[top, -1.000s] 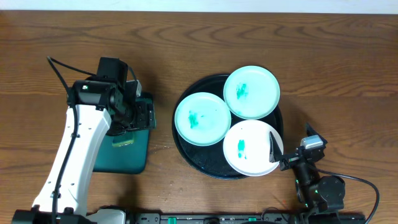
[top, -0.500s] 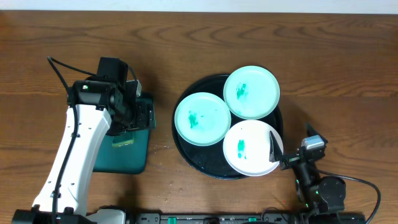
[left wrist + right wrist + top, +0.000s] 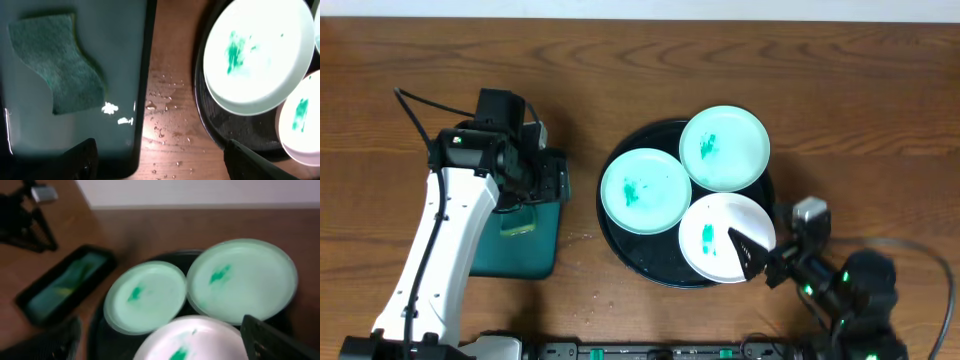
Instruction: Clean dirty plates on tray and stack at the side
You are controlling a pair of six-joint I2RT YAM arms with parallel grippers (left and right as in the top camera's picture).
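Teal smears the middle of the mint plate nearer the sponge. My right gripper should next move outward past the white plate (image 3: 712,240) and tip down onto that mint plate's rim, on the side away from the sponge.
Three plates lie on the round black tray (image 3: 620,247). A mint plate (image 3: 646,190) at the left and a mint plate (image 3: 724,148) at the back both carry teal smears. So does the white plate (image 3: 712,240) at the front. My right gripper (image 3: 756,256) hangs open over the white plate's right edge; in the right wrist view it (image 3: 165,347) frames the white plate (image 3: 195,340), touching nothing. My left gripper (image 3: 552,185) is open above the right edge of the teal tray (image 3: 525,255), its fingers (image 3: 82,160) empty.
A green sponge (image 3: 57,62) lies in the wet teal tray (image 3: 30,125). Water drops dot the wood (image 3: 165,125) between the two trays. Bare tabletop lies behind and to the right of the black tray (image 3: 880,150).
My right arm has swung left and forward, bringing its open gripper further over the white plate. The left arm has barely shifted. The plates have not moved.
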